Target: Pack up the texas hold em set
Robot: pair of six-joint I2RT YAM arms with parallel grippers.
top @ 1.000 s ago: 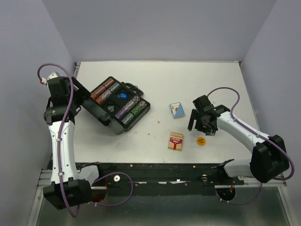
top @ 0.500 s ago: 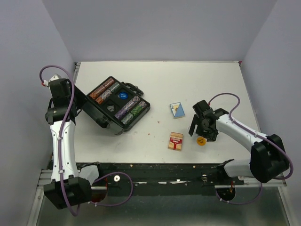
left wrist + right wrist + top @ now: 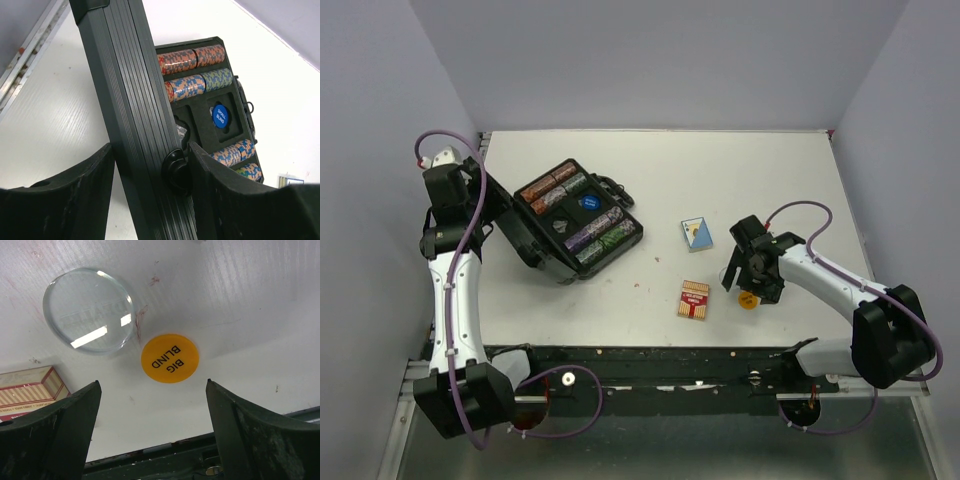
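The orange BIG BLIND button [image 3: 749, 300] [image 3: 170, 358] lies flat between and ahead of my right gripper's open fingers, which next lower over it and close on its rim.
The black case [image 3: 545, 258] lies open at the left of the table, with rows of chips [image 3: 600, 232] and a blue button [image 3: 585, 202] inside. My left gripper [image 3: 498, 213] is shut on the case lid [image 3: 131, 115], which stands raised between its fingers [image 3: 65, 195]; the chips [image 3: 192, 57] and the blue button [image 3: 220, 115] show behind it. My right gripper [image 3: 748, 285] is open, low over the orange BIG BLIND button [image 3: 170, 358], which lies ahead of its tips [image 3: 152, 385]. A clear button [image 3: 89, 309] lies beside the orange one.
A blue card deck [image 3: 697, 233] lies mid-table and a red deck [image 3: 694, 300] lies left of my right gripper, its corner also in the right wrist view [image 3: 30, 390]. The table's front edge [image 3: 165, 450] runs just under the right gripper.
My left gripper has swung the lid more upright and the case has turned slightly. My right gripper has moved toward the front edge and down over the orange button.
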